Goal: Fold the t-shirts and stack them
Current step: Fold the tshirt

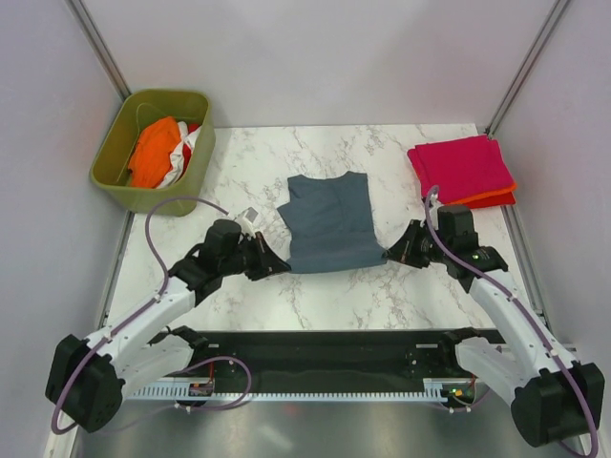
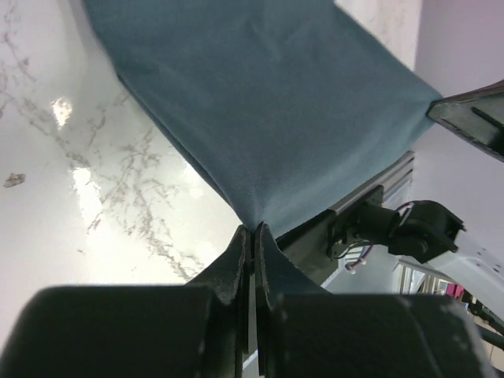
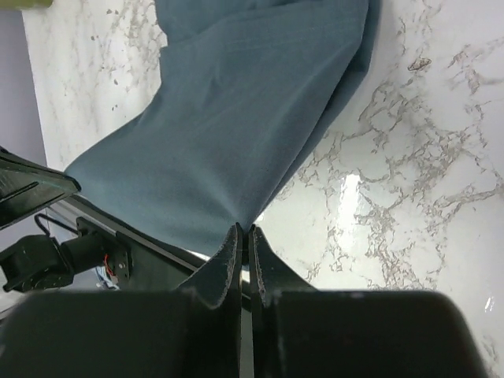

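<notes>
My right gripper next moves the hem outward to the blue-grey t-shirt's far corner (image 1: 361,179) on the magenta-pink t-shirt's side and releases it. The blue-grey t-shirt's far half lies uncovered.
The slate blue-grey t-shirt (image 1: 329,222) lies in the middle of the marble table, its sides folded in and its near hem lifted. My left gripper (image 1: 280,266) is shut on the hem's near left corner; the left wrist view shows the jaws (image 2: 253,228) pinching the cloth (image 2: 268,94). My right gripper (image 1: 389,251) is shut on the near right corner, with cloth (image 3: 236,126) pinched at the tips (image 3: 245,230). A folded magenta-pink t-shirt (image 1: 460,168) lies on a folded orange-red t-shirt (image 1: 496,199) at the back right.
An olive-green bin (image 1: 153,151) at the back left holds an orange shirt (image 1: 155,150) and a white/red one (image 1: 188,146). A black rail (image 1: 325,351) runs along the table's near edge. Grey walls enclose the table on three sides.
</notes>
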{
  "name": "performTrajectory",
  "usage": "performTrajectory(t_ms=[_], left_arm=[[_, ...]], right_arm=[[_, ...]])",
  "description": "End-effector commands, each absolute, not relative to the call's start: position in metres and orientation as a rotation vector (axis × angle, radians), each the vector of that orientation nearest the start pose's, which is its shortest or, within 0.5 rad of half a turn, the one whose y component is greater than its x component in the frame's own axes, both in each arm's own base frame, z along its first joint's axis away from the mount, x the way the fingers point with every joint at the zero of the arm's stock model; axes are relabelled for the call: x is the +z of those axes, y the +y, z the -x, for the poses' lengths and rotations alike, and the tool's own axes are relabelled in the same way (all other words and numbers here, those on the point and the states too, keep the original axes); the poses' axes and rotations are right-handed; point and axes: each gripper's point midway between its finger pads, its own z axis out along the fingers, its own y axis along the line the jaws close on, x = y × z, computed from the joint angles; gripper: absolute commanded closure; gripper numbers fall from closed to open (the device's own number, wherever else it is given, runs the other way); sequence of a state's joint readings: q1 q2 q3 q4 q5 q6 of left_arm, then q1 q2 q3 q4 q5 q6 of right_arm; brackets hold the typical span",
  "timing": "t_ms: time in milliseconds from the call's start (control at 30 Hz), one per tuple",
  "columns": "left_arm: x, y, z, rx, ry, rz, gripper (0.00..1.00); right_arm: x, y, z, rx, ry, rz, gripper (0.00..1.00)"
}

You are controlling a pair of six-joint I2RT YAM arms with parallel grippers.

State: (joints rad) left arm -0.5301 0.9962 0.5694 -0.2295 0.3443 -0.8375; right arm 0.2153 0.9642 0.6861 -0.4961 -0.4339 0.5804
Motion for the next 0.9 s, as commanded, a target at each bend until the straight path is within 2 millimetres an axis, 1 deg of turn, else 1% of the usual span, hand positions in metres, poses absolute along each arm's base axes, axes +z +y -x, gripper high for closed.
performTrajectory(t_ms=[0, 33, 67, 100, 200, 267, 300, 333, 367, 400, 433, 467, 500, 533, 567, 600, 633, 667, 700, 767, 800, 833, 867], left_arm=[[0.155, -0.225, -0.197, -1.174, 2.356, 0.161, 0.98], [0.158, -0.226, -0.196, -1.185, 2.35, 0.158, 0.98], [0.16, -0.225, -0.196, -1.184, 2.352, 0.162, 0.98], [0.166, -0.226, -0.199, -1.18, 2.342, 0.155, 0.98], [0.176, -0.227, -0.21, -1.168, 2.34, 0.149, 0.98], [0.181, -0.229, -0.217, -1.176, 2.338, 0.141, 0.98], [0.187, -0.231, -0.223, -1.175, 2.333, 0.14, 0.98], [0.19, -0.232, -0.228, -1.173, 2.324, 0.138, 0.98], [0.192, -0.23, -0.234, -1.163, 2.319, 0.147, 0.98], [0.2, -0.231, -0.241, -1.162, 2.302, 0.141, 0.98], [0.198, -0.231, -0.246, -1.153, 2.314, 0.146, 0.98], [0.198, -0.229, -0.253, -1.144, 2.313, 0.16, 0.98], [0.205, -0.228, -0.261, -1.14, 2.298, 0.153, 0.98], [0.205, -0.228, -0.266, -1.141, 2.299, 0.157, 0.98], [0.203, -0.225, -0.277, -1.129, 2.308, 0.176, 0.98], [0.204, -0.225, -0.282, -1.127, 2.307, 0.176, 0.98], [0.204, -0.222, -0.29, -1.123, 2.308, 0.19, 0.98], [0.205, -0.223, -0.299, -1.117, 2.309, 0.19, 0.98], [0.205, -0.222, -0.305, -1.117, 2.311, 0.192, 0.98], [0.208, -0.22, -0.317, -1.11, 2.303, 0.195, 0.98], [0.208, -0.22, -0.328, -1.104, 2.303, 0.201, 0.98], [0.209, -0.219, -0.334, -1.102, 2.3, 0.204, 0.98], [0.214, -0.217, -0.345, -1.096, 2.284, 0.206, 0.98]], right_arm=[[0.166, 0.144, -0.232, 0.878, 2.364, -0.203, 1.0], [0.174, 0.144, -0.235, 0.872, 2.345, -0.201, 1.0], [0.178, 0.144, -0.237, 0.866, 2.337, -0.202, 1.0], [0.188, 0.144, -0.242, 0.867, 2.316, -0.193, 1.0], [0.194, 0.142, -0.254, 0.83, 2.316, -0.191, 1.0], [0.2, 0.141, -0.266, 0.804, 2.312, -0.193, 1.0], [0.21, 0.141, -0.273, 0.798, 2.291, -0.191, 1.0], [0.207, 0.142, -0.28, 0.787, 2.308, -0.198, 1.0], [0.208, 0.142, -0.284, 0.781, 2.309, -0.196, 1.0], [0.21, 0.142, -0.289, 0.775, 2.305, -0.198, 1.0], [0.211, 0.144, -0.298, 0.771, 2.312, -0.201, 1.0], [0.212, 0.144, -0.302, 0.768, 2.314, -0.2, 1.0], [0.212, 0.144, -0.307, 0.757, 2.314, -0.205, 1.0], [0.213, 0.145, -0.317, 0.749, 2.316, -0.212, 1.0], [0.214, 0.145, -0.322, 0.741, 2.317, -0.214, 1.0], [0.215, 0.145, -0.328, 0.74, 2.31, -0.215, 1.0], [0.214, 0.145, -0.338, 0.722, 2.315, -0.223, 1.0], [0.215, 0.146, -0.344, 0.722, 2.314, -0.227, 1.0], [0.214, 0.148, -0.355, 0.722, 2.32, -0.225, 1.0], [0.213, 0.149, -0.366, 0.721, 2.323, -0.231, 1.0], [0.22, 0.15, -0.375, 0.724, 2.306, -0.229, 1.0], [0.211, 0.152, -0.383, 0.721, 2.327, -0.238, 1.0], [0.209, 0.151, -0.389, 0.712, 2.328, -0.246, 1.0]])
